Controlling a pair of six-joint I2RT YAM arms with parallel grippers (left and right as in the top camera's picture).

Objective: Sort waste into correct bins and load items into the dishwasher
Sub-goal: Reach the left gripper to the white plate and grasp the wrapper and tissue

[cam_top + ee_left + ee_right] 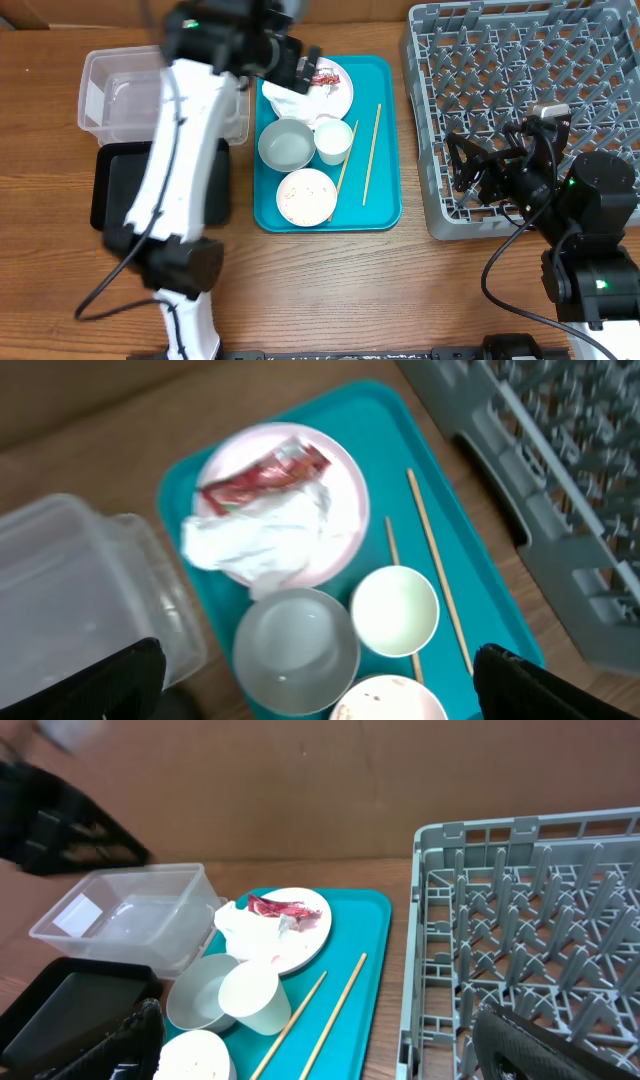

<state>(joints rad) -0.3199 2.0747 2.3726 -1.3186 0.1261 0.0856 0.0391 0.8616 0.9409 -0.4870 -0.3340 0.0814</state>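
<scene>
The left gripper turns and lowers its open fingers onto the crumpled napkin's edge (318,90) (303,495) next. The napkin lies below, beside the red wrapper and touching it.
On the teal tray (390,140) lies the pale pink plate (340,90) with the red wrapper (323,77) and the crumpled napkin (288,100) on it. In front stand the grey-white bowl (287,143), the white cup (333,140) and the pinkish bowl (306,196) with rice grains. Two chopsticks (370,155) lie at the tray's right. My left gripper (305,68) hangs open and empty above the plate; its view shows the wrapper (265,475) and napkin (255,535). My right gripper (470,165) is open and empty at the dish rack's (530,90) front left.
The clear tub (120,95) stands left of the teal tray, with the black tray (110,185) in front of it. My left arm crosses over both. The rack fills the right side of the wooden table.
</scene>
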